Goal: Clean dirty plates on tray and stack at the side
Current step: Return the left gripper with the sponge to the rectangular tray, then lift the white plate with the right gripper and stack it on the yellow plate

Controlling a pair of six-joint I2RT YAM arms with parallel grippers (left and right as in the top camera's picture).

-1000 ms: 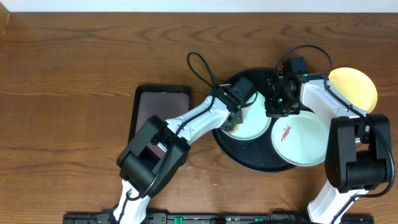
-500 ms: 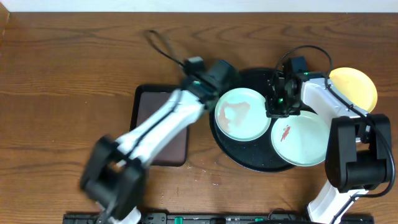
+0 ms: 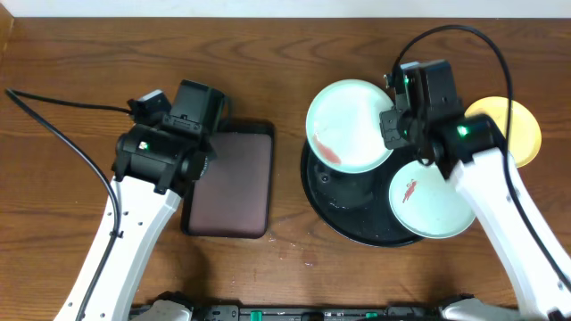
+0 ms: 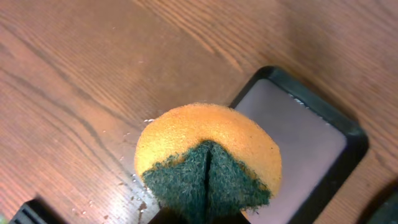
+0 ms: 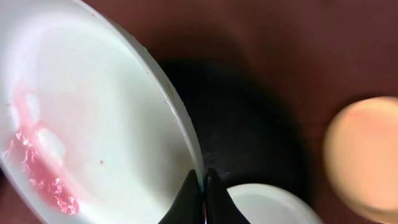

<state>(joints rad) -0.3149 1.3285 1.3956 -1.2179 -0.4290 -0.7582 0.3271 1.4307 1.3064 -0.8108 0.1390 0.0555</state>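
Note:
The yellow plate (image 3: 516,132) (image 5: 367,155) lies clear of the tray. So the plate in my right gripper goes to the right in the overhead view and down onto it next, then gets released.
My right gripper (image 3: 393,125) (image 5: 204,186) is shut on the rim of a pale mint plate (image 3: 348,123) (image 5: 93,112) and holds it tilted above the black round tray (image 3: 357,209) (image 5: 249,124). A wet pink-red smear sits low on that plate's left side. A second mint plate (image 3: 433,198) (image 5: 273,208) with a red smear lies on the tray's right part. The yellow plate (image 3: 516,132) (image 5: 367,155) rests on the table to the right. My left gripper (image 3: 189,120) (image 4: 205,214) is shut on an orange-and-green sponge (image 4: 208,146) over the table.
A dark rectangular tray (image 3: 232,183) (image 4: 298,137) lies left of the round tray, beside the sponge. Small water drops dot the wood under the sponge. The left arm's black cable (image 3: 53,105) loops above the table at the far left.
The left arm swung left, away from the plate, to the rectangular tray's left edge. The right gripper raised the mint plate off the round tray and tilted it.

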